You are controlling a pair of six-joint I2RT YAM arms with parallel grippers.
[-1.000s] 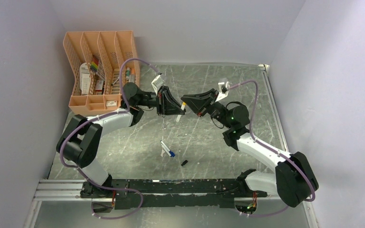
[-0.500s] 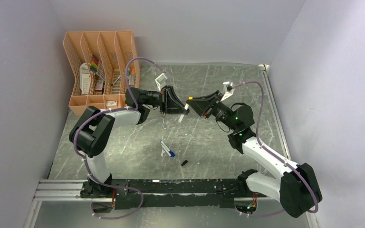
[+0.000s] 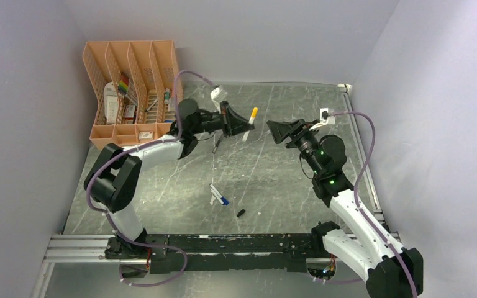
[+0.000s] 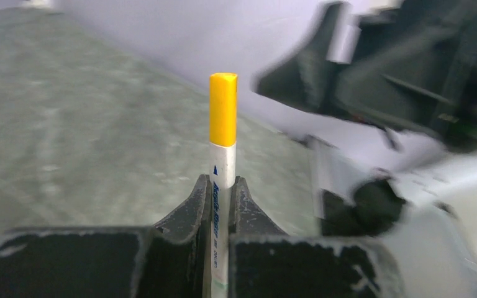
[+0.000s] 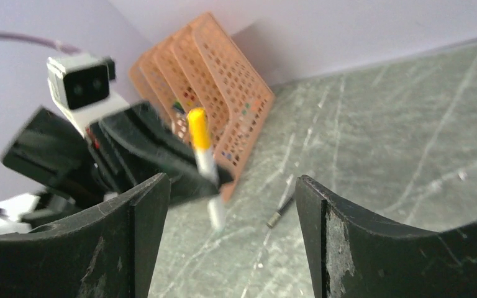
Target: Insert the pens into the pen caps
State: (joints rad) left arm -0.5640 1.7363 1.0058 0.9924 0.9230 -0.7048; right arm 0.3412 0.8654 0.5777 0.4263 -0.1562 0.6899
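Note:
The white pen already has its yellow-orange cap, so my left gripper will turn to point down, then lower to the table [image 3: 227,148] beside the dark pen.
My left gripper [image 3: 249,126] [image 4: 223,184] is shut on a white-barrelled pen [image 4: 223,171] held above the table's far middle. A yellow-orange cap [image 3: 253,113] [image 4: 223,108] sits on that pen's upper end. My right gripper [image 3: 274,131] [image 5: 231,183] hovers just right of it, open and empty, looking at the capped pen [image 5: 206,162]. A dark pen [image 3: 215,144] [image 5: 282,211] lies on the table under the left gripper. Nearer the arms lie a white pen with a blue end [image 3: 218,195] and a black cap [image 3: 241,213].
An orange mesh desk organizer [image 3: 130,87] [image 5: 223,81] with small items stands at the far left corner. Purple cables loop off both arms. Walls close in the table on the left, back and right.
My right gripper opened, let go of the yellow-orange cap and drew back to the right. The left gripper carried the pen, cap on it, up and toward the far side.

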